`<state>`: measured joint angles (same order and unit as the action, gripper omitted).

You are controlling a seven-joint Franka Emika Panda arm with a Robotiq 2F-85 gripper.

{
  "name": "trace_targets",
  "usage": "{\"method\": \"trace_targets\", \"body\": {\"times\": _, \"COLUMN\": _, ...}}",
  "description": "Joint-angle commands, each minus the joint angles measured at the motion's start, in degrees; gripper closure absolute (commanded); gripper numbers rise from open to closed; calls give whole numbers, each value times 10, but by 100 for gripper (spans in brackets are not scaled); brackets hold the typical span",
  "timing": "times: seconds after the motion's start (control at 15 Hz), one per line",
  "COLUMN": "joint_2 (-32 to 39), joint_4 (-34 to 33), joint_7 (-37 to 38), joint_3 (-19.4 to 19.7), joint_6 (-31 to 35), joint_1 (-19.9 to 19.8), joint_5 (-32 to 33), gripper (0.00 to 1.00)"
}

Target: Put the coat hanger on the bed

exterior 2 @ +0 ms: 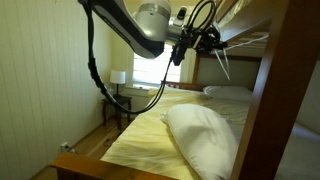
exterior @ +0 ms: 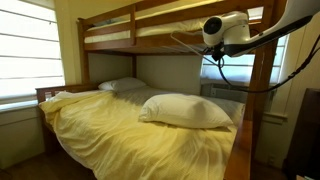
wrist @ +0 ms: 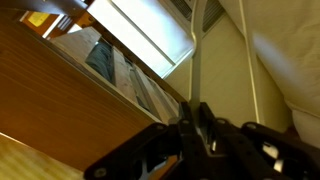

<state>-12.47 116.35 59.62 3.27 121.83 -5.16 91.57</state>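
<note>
The robot's gripper will come down next from the bunk rails, turning downward, onto the yellow cover beside the large white pillow, because that patch of bed [exterior: 105, 125] is open.
The coat hanger [exterior: 190, 44] is a thin triangle outline held in the air over the right part of the bed, just under the upper bunk. It also shows in an exterior view [exterior 2: 224, 66] and in the wrist view [wrist: 195, 60] as a pale thin bar. My gripper [exterior: 214, 47] [exterior 2: 204, 43] [wrist: 197, 108] is shut on the hanger's bar. The bed [exterior: 105, 125] [exterior 2: 148, 130] has a rumpled pale yellow cover. A large white pillow [exterior: 186, 110] [exterior 2: 205, 138] lies below the hanger, and a smaller pillow [exterior: 122, 85] [exterior 2: 226, 91] lies at the head.
The upper bunk's wooden rails [exterior: 120, 28] hang close above the gripper. A wooden bed post [exterior: 262, 105] stands by the arm. A bright window [exterior: 25, 50] is beside the bed. A lamp on a side table [exterior 2: 119, 78] stands beyond the bed. Black cables [exterior 2: 93, 62] hang from the arm.
</note>
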Motion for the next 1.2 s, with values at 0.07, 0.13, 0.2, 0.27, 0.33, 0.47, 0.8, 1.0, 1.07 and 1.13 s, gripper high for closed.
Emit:
{"method": "trace_targets", "body": {"times": 0.07, "joint_2": -24, "joint_4": 23, "joint_7": -42, "joint_3": 9, "joint_6": 62, "joint_1": 16, "joint_5": -1, "gripper": 96}}
{"method": "trace_targets", "body": {"times": 0.13, "joint_2": -24, "joint_4": 23, "joint_7": -48, "joint_3": 9, "joint_6": 71, "joint_1": 16, "joint_5": -1, "gripper": 96}}
{"method": "trace_targets", "body": {"times": 0.2, "joint_2": -24, "joint_4": 23, "joint_7": -53, "joint_3": 9, "joint_6": 76, "joint_1": 17, "joint_5": -2, "gripper": 96}}
{"method": "trace_targets", "body": {"times": 0.27, "joint_2": -23, "joint_4": 23, "joint_7": -58, "joint_3": 9, "joint_6": 79, "joint_1": 17, "joint_5": -5, "gripper": 96}}
{"method": "trace_targets", "body": {"times": 0.33, "joint_2": -23, "joint_4": 25, "joint_7": -82, "joint_3": 13, "joint_6": 95, "joint_1": 19, "joint_5": -32, "gripper": 96}}
{"method": "trace_targets", "body": {"times": 0.47, "joint_2": -20, "joint_4": 39, "joint_7": -130, "joint_3": 19, "joint_6": 136, "joint_1": 25, "joint_5": -106, "gripper": 96}}
{"method": "trace_targets", "body": {"times": 0.8, "joint_2": 3, "joint_4": 82, "joint_7": -227, "joint_3": 16, "joint_6": 185, "joint_1": 35, "joint_5": -261, "gripper": 96}}
{"method": "trace_targets", "body": {"times": 1.0, "joint_2": 15, "joint_4": 111, "joint_7": -301, "joint_3": 17, "joint_6": 202, "joint_1": 35, "joint_5": -364, "gripper": 96}}
{"method": "trace_targets", "body": {"times": 1.07, "joint_2": 17, "joint_4": 122, "joint_7": -329, "joint_3": 13, "joint_6": 200, "joint_1": 36, "joint_5": -398, "gripper": 96}}
{"method": "trace_targets", "body": {"times": 1.13, "joint_2": 20, "joint_4": 133, "joint_7": -356, "joint_3": 8, "joint_6": 197, "joint_1": 38, "joint_5": -430, "gripper": 96}}
